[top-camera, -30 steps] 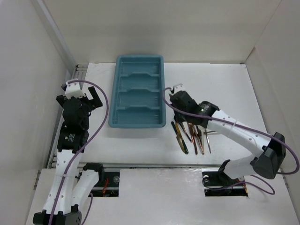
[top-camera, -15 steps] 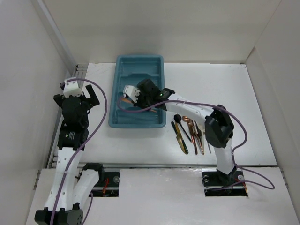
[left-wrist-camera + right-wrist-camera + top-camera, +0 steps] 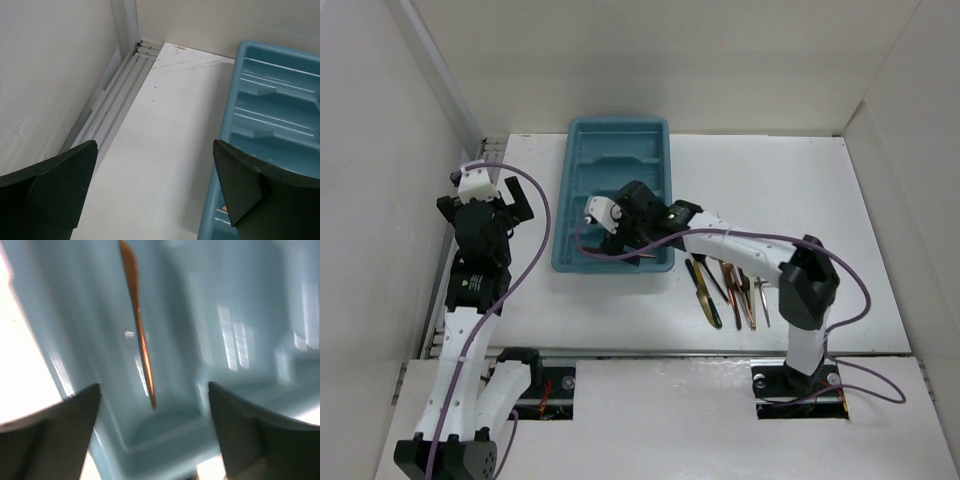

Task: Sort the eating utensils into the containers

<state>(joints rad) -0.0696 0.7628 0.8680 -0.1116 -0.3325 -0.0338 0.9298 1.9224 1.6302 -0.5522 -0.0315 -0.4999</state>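
To the right of my empty right gripper in the top view lies the dark handle nearest the tray, so I need to cross the tray's rim and lower onto it.
The teal tray of containers lies at the table's back middle. My right gripper hangs over its nearest compartment, open. In the right wrist view the jaws stand wide and hold nothing. Below them a copper utensil lies lengthwise on the floor of that compartment; in the top view it shows as a thin sliver. Several more utensils in copper, black and gold lie in a bunch on the table right of the tray. My left gripper is open and empty, left of the tray.
White walls close in the table on the left, back and right. A metal rail runs along the left wall beside my left gripper. Both arm bases stand at the near edge.
My right arm swung from the utensil bunch over to the tray's nearest compartment. Its jaws, shut before, are now open, and the copper utensil lies in the compartment. The left arm barely moved.
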